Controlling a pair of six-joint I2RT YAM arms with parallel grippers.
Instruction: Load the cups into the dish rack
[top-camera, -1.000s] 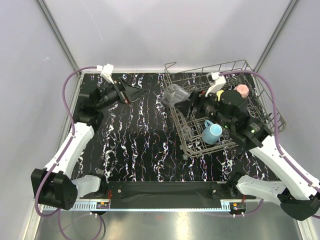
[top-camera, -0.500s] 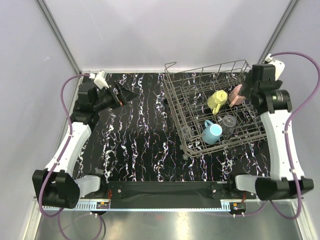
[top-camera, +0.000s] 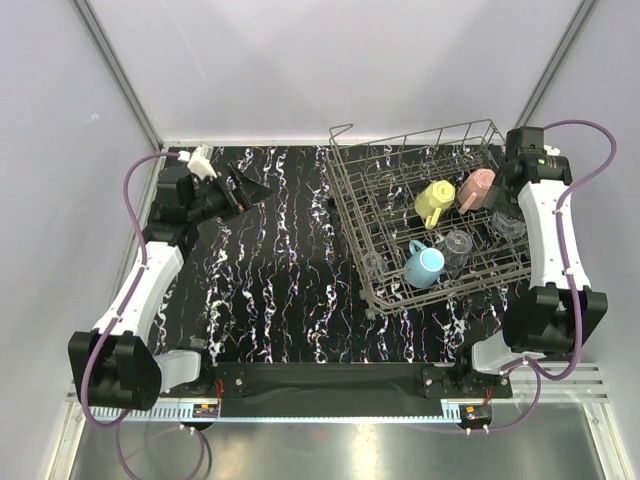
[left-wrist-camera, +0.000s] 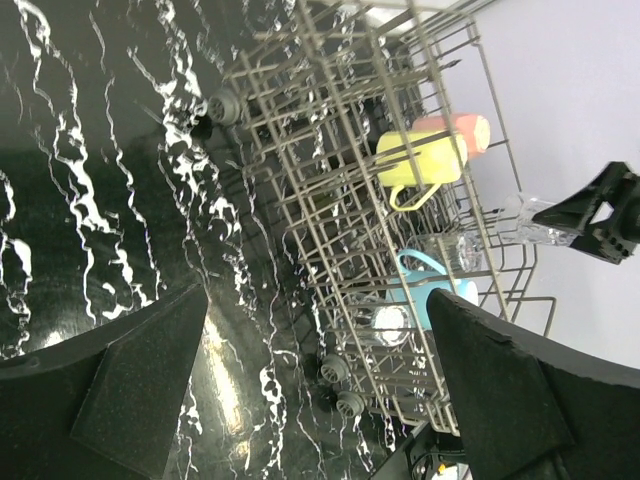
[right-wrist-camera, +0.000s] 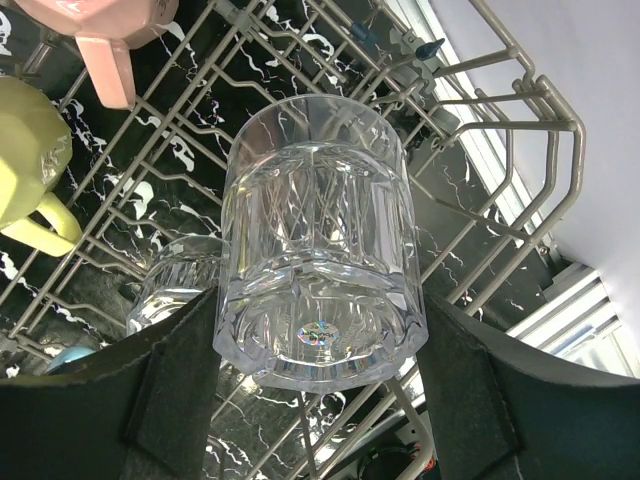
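The right gripper lowers next into the gap between the nearest clear glass and the rack's side rim and opens there, since the wires in that gap are bare.
The grey wire dish rack stands at the right of the table. In it lie a yellow mug, a pink mug, a light blue mug and two clear glasses. My right gripper is shut on a third clear glass, held over the rack's right end, near the pink mug and the yellow mug. My left gripper is open and empty above the far left of the table, facing the rack.
The table top is black marble with white veins. Grey walls close in behind and on both sides. The rack's right rim lies close to the right wall. Small wheels show under the rack's near corner.
My right arm has swung from over the rack's middle to its far right end, with the clear glass. My left gripper has shifted only slightly and stays open.
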